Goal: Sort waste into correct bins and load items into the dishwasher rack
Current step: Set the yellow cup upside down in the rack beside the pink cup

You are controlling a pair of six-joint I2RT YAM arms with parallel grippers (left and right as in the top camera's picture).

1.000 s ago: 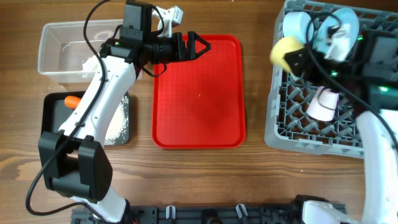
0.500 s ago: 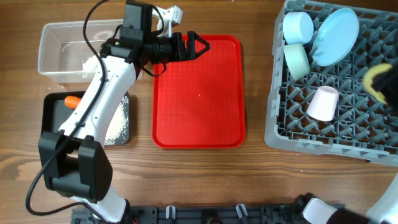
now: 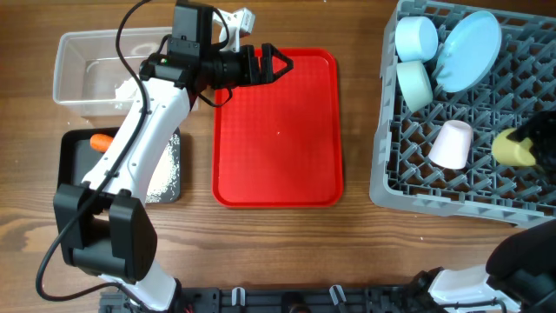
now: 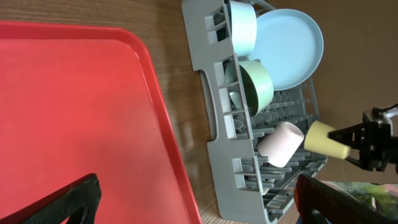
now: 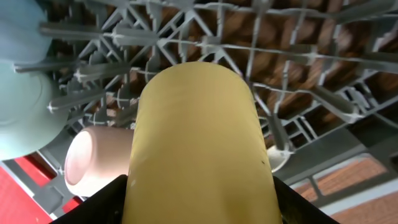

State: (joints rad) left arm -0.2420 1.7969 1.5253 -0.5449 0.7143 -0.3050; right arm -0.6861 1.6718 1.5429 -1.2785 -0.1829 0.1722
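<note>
The rack's wires beside the pink cup (image 3: 453, 144) are bare. I will move my right gripper down to the left in the overhead view onto them and let go of the yellow cup (image 3: 512, 149).
My right gripper (image 3: 532, 143) is shut on the yellow cup (image 3: 512, 149) and holds it over the right side of the grey dishwasher rack (image 3: 408, 196); the cup fills the right wrist view (image 5: 196, 149). The rack holds a pale blue plate (image 3: 469, 39), two bowls (image 3: 415, 36) (image 3: 415, 84) and a pink cup (image 3: 453, 144). My left gripper (image 3: 276, 65) is open and empty over the far edge of the red tray (image 3: 278, 130). The clear tub (image 3: 87, 74) holds white tissue (image 3: 126, 87). The black tray (image 3: 78, 169) holds the carrot (image 3: 102, 141) and rice (image 3: 165, 169).
The left wrist view shows the red tray (image 4: 74, 112), the rack (image 4: 217, 137) with its dishes, and the yellow cup (image 4: 326, 138). Bare wood lies between the red tray and the rack.
The right arm has carried the yellow cup from the rack's far left corner across to its right side and lower. The left arm has not moved.
</note>
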